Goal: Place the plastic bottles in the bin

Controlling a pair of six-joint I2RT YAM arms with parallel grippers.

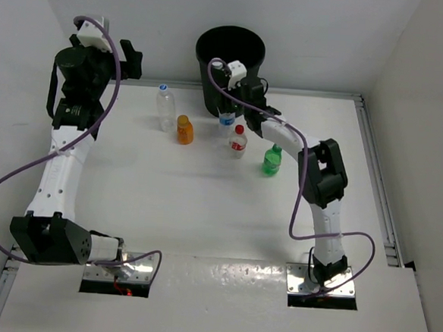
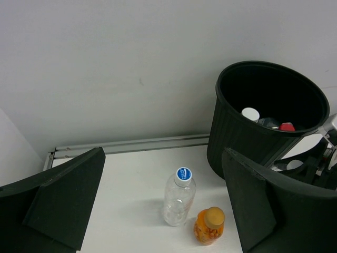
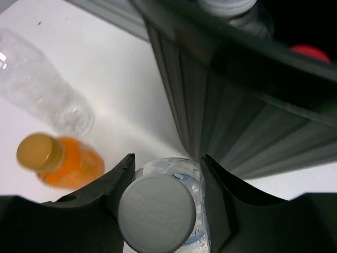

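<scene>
The bottle is still below the bin's rim. My right gripper will lift it past that rim, then move it outward over the bin's opening (image 1: 231, 46) (image 3: 299, 23) and let it drop inside.
The black bin (image 1: 229, 56) stands at the back of the table; a white cap (image 2: 250, 113) and a red cap (image 2: 287, 126) show inside it. My right gripper (image 1: 228, 106) is shut on a clear bottle with a pale cap (image 3: 157, 213) right beside the bin's wall (image 3: 247, 121); its fingers (image 3: 113, 184) press both sides. This bottle also shows in the top view (image 1: 226, 121). My left gripper (image 2: 163, 158) is open and empty, high above a clear blue-capped bottle (image 2: 179, 197) and an orange bottle (image 2: 209, 226). A red-capped bottle (image 1: 238, 141) and a green bottle (image 1: 272, 160) stand to the right.
The blue-capped bottle (image 1: 165, 107) and the orange bottle (image 1: 184, 129) stand left of the bin. A metal rail (image 2: 131, 145) runs along the table's back edge below the white wall. The right arm's purple cable (image 1: 299, 194) loops over the table's right half.
</scene>
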